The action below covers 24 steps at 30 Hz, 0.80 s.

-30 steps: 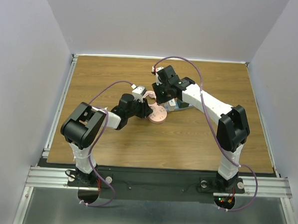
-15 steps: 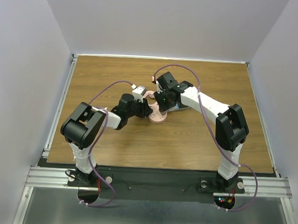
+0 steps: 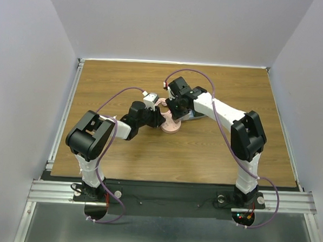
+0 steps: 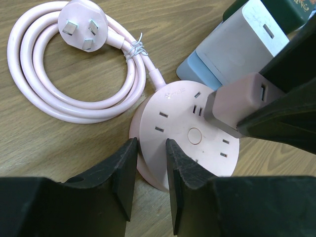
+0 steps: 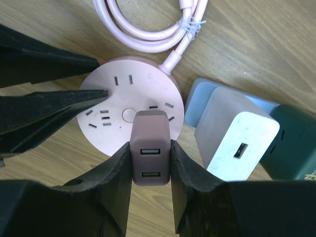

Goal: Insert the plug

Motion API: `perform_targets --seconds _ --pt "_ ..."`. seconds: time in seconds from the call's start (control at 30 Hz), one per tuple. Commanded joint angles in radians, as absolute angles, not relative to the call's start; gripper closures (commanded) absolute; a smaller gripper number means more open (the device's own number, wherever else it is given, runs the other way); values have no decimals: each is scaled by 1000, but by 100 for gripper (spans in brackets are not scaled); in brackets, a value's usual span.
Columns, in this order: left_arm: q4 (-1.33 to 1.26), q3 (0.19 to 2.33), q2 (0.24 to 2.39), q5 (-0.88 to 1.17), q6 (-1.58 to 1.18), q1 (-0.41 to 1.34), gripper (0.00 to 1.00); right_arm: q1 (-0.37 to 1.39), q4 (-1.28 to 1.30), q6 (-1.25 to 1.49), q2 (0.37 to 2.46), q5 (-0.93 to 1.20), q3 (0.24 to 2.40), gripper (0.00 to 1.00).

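Note:
My right gripper lowers next, presses the plug onto the inner slots on the blue block's side and releases it, since they still show past the charger plug.
A round pink power strip [image 4: 190,136] [image 5: 129,111] [image 3: 171,123] lies on the table, its coiled pink cord [image 4: 74,98] and wall plug [image 4: 81,24] beside it. My left gripper [image 4: 149,163] is shut on the strip's near rim, one finger on top and one outside. My right gripper [image 5: 150,163] [image 3: 176,106] is shut on a dusty-pink USB charger plug [image 5: 150,153] [image 4: 244,101], held above the strip's face. Whether its prongs touch the sockets is hidden.
A grey-white charger [image 5: 234,131] [image 4: 247,42] rests on a blue block [image 5: 197,98], with a dark green box [image 5: 291,143] next to it, just right of the strip. Wooden table [image 3: 125,81] with metal rails on its sides.
My right gripper has moved down with the charger plug, closer to the strip's face. The left gripper stays shut on the strip.

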<state>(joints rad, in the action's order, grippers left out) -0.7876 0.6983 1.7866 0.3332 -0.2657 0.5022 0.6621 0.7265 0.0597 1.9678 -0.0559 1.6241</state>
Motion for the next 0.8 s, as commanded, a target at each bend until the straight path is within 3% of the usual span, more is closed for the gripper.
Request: perform_targets --seconds 0.0,0.77 --pt "-689 698 1802 345 -230 517 62 660 723 34 1986 -93 1681 100" --pt "-680 701 1809 353 -226 518 62 655 718 20 2026 -83 1703 100"
